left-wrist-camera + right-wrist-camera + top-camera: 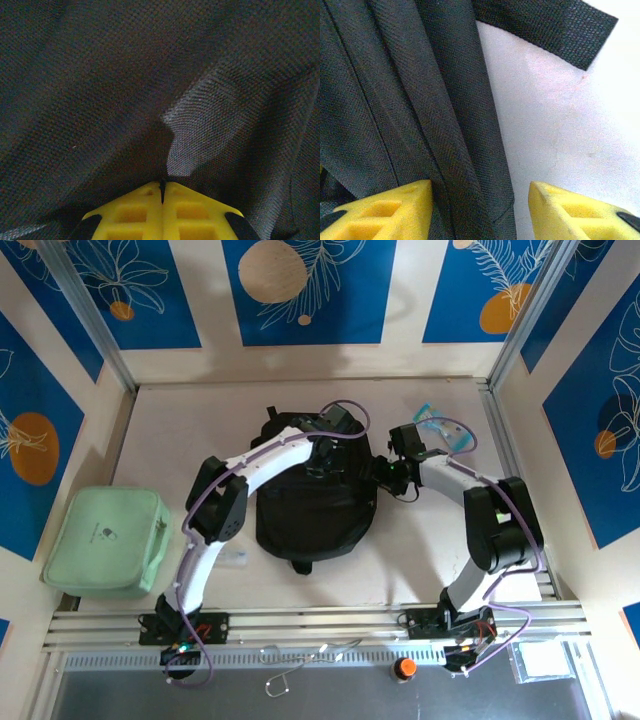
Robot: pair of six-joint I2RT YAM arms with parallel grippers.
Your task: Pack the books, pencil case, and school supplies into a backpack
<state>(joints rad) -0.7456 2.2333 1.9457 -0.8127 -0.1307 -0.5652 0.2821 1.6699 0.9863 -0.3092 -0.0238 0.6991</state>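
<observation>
I should keep my left gripper shut at first and move it across the backpack [315, 510] to get to the backpack's edge by the mint green case. Only then should I open it.
The black backpack [315, 510] lies flat in the middle of the table. My left gripper [322, 462] is down on its upper part. In the left wrist view its yellow fingers [135, 212] are pressed together, and a fold of the backpack's fabric [200, 135] puckers up into their tips; the left gripper [162, 182] is shut on it. My right gripper [378, 472] is at the backpack's right edge and open [480, 184]. One of its fingers is over the folded fabric edge [420, 110] and the other is over the bare table [560, 125]. The books are hidden.
A mint green zip case [108, 540] lies at the left edge of the table. A small light blue item [440, 430] lies at the back right. A loose black strap end [555, 30] lies on the table beyond my right fingers. Walls close in the table.
</observation>
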